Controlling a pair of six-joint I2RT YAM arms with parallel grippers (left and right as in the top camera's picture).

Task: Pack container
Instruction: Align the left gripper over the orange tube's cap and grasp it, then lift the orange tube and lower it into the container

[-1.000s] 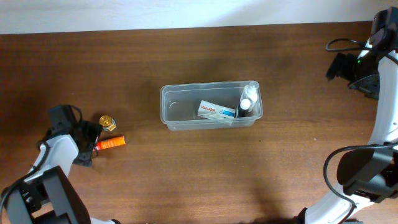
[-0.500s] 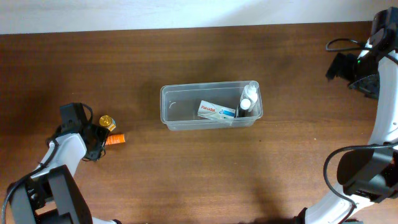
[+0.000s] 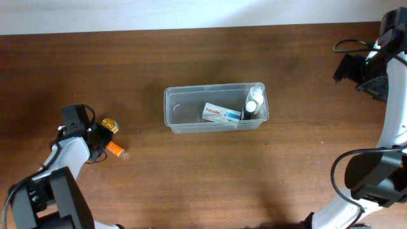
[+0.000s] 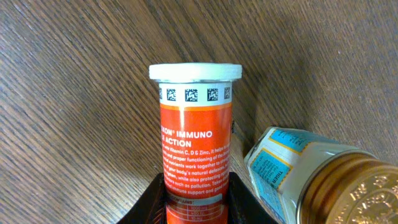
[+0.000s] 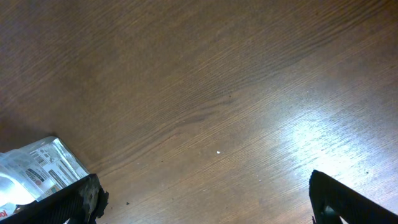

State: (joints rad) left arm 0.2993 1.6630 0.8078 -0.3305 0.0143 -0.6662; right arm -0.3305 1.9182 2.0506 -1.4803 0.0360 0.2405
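I will lift my left gripper next, move it right in the overhead view and lower it to release the orange tube point(image 3: 115, 149) in the container beyond the Panadol box point(image 3: 221, 114), as the container's bottom shows there.
The clear container point(image 3: 173, 118) stands mid-table and holds a Panadol box point(image 3: 221, 114) and a white bottle point(image 3: 253, 104). Far left of it, my left gripper point(image 3: 103, 146) is shut on an orange tube point(image 3: 115, 149). In the left wrist view the orange tube point(image 4: 196, 146), white cap away from me, sits clamped between the black fingers of the left gripper point(image 4: 197, 208). A gold-lidded jar point(image 4: 311, 177) lies just to its right, close to the tube. My right gripper point(image 5: 208, 202) hangs open over bare wood at the far right of the table.
The gold-lidded jar point(image 3: 109, 124) lies just beyond the left gripper. The end of the clear container point(image 5: 37, 165) shows at the left edge of the right wrist view. The right arm point(image 3: 365, 67) and its cables fill the back right corner.
My left gripper moved onto the orange tube and shut on it. The tube has turned from lying level to pointing down-right. The right arm has not moved.
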